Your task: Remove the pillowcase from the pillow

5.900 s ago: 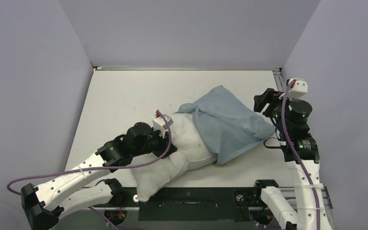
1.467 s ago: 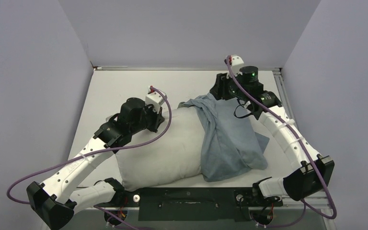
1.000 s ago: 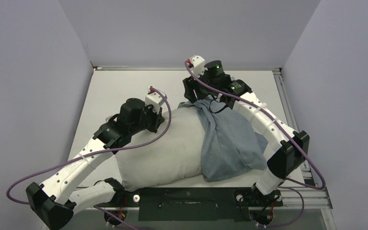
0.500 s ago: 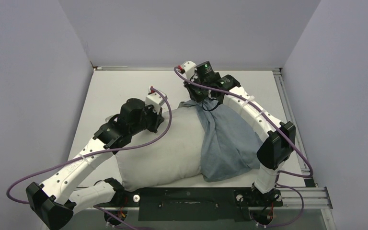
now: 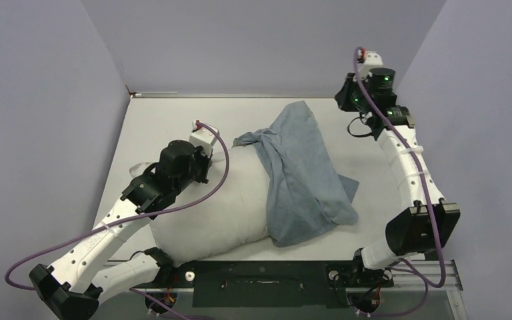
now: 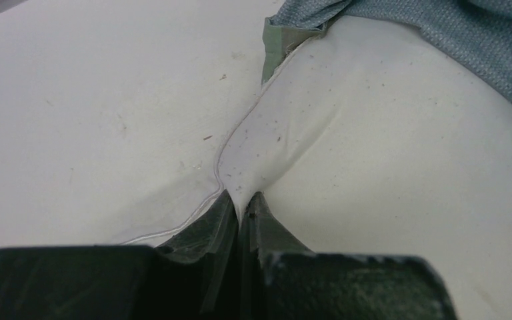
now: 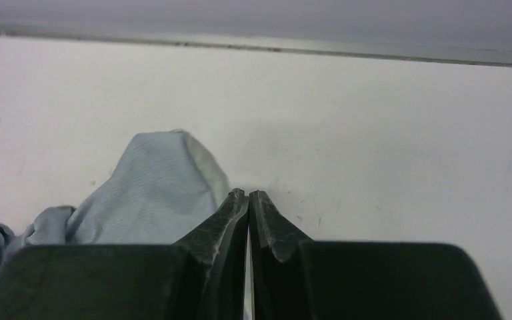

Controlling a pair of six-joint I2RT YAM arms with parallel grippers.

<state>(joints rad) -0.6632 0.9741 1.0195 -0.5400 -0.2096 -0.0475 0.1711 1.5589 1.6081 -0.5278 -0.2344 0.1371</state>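
I need to pull my left gripper a little toward the pillow's bare far corner point(image 5: 139, 170) next and let go of the pillow's pinched seam, because that corner is to its left in the top view.
The off-white pillow point(image 5: 207, 213) lies across the near middle of the table. Its right half is inside the dusty-blue pillowcase point(image 5: 300, 173), whose far corner stands up in a peak. In the left wrist view my left gripper point(image 6: 243, 200) is shut on a pinch of the pillow point(image 6: 373, 167) at its seam, and the pillowcase point(image 6: 480, 40) covers the top right. From above, the left gripper point(image 5: 199, 175) sits at the pillow's far left edge. My right gripper point(image 5: 343, 99) is raised at the far right, shut with nothing in it; the pillowcase point(image 7: 153, 193) lies left of its fingertips point(image 7: 248, 195).
Lavender walls close in the white table point(image 5: 173, 127) on the left, back and right. A metal rail point(image 5: 392, 110) runs along the table's right edge near the right arm. The back edge of the table point(image 7: 307, 48) shows in the right wrist view.
The right gripper shut at the pillowcase's far edge, then swung away to the far right without it. The pillowcase's far corner now stands in a peak. The left arm drew the pillow slightly left.
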